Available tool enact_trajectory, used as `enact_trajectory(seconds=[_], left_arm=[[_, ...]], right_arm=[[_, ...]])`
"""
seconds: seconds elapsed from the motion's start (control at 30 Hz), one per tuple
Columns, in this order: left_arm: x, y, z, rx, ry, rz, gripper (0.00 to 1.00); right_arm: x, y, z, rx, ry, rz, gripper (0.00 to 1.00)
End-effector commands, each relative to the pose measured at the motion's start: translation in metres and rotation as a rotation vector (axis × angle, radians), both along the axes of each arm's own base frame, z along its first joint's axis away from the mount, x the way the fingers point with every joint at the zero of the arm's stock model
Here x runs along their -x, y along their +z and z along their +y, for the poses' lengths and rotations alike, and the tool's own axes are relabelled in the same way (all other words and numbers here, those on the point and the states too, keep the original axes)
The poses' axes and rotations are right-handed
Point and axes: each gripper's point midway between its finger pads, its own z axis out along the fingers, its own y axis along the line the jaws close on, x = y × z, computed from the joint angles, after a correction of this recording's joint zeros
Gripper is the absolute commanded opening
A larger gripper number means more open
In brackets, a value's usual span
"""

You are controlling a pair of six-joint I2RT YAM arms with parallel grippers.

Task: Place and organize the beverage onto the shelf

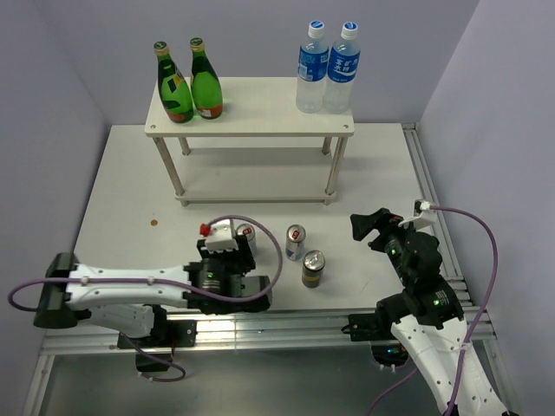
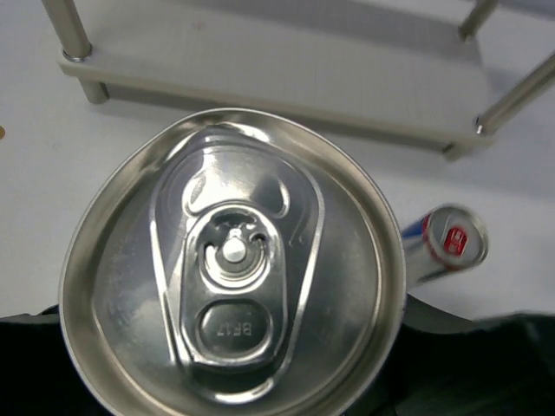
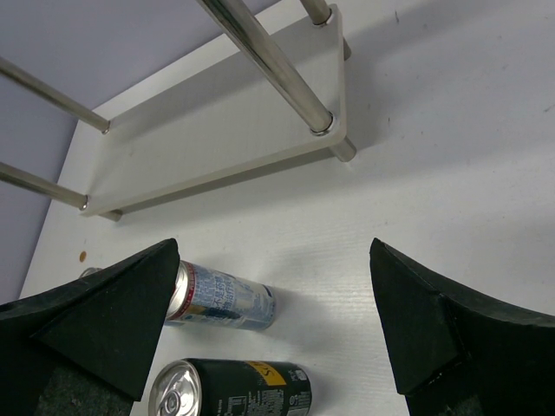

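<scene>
I will next carry the can outward in my left gripper and let go of it on the lower board's empty end under the green bottles, because that end is farther outward.
Two green bottles stand on the left of the shelf's top board. My left gripper is high over the table in front of the shelf. In the left wrist view it is shut on a can whose silver lid fills the view; the can's side is hidden. One slim silver can stands just to its right and is hidden behind the held can in the left wrist view. Another silver can and a dark can stand mid-table. My right gripper is open and empty, right of them.
Two clear water bottles with blue labels stand on the right of the top board. The shelf's lower board and metal legs lie ahead of both grippers. A small brown spot marks the table at the left.
</scene>
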Motion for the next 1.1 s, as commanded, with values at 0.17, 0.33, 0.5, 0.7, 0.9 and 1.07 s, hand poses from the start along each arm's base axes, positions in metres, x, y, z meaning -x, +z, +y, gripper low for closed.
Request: enact_trajectory(seconds=[0.17, 0.33, 0.5, 0.7, 0.9, 1.07], left_arm=[[-0.085, 0.092, 0.041, 0.042, -0.079, -0.245, 0.01], [-0.143, 0.087, 0.067, 0.023, 0.019, -0.229, 0.00], [-0.201, 0.063, 0.079, 0.010, 0.069, -0.207, 0.01], [-0.236, 0.052, 0.100, -0.007, 0.129, -0.237, 0.00], [-0.261, 0.037, 0.110, -0.015, 0.159, -0.247, 0.00], [-0.277, 0.033, 0.110, -0.027, 0.182, -0.283, 0.00]], right_arm=[[-0.002, 0.007, 0.002, -0.007, 0.004, -0.039, 0.97], [-0.001, 0.010, 0.001, -0.012, 0.002, -0.049, 0.98], [0.001, 0.011, 0.002, -0.014, 0.008, -0.045, 0.97], [0.002, 0.012, 0.002, -0.015, 0.011, -0.047, 0.97], [0.001, 0.011, 0.002, -0.010, 0.012, -0.043, 0.97], [-0.001, 0.008, 0.003, -0.007, 0.012, -0.031, 0.97]])
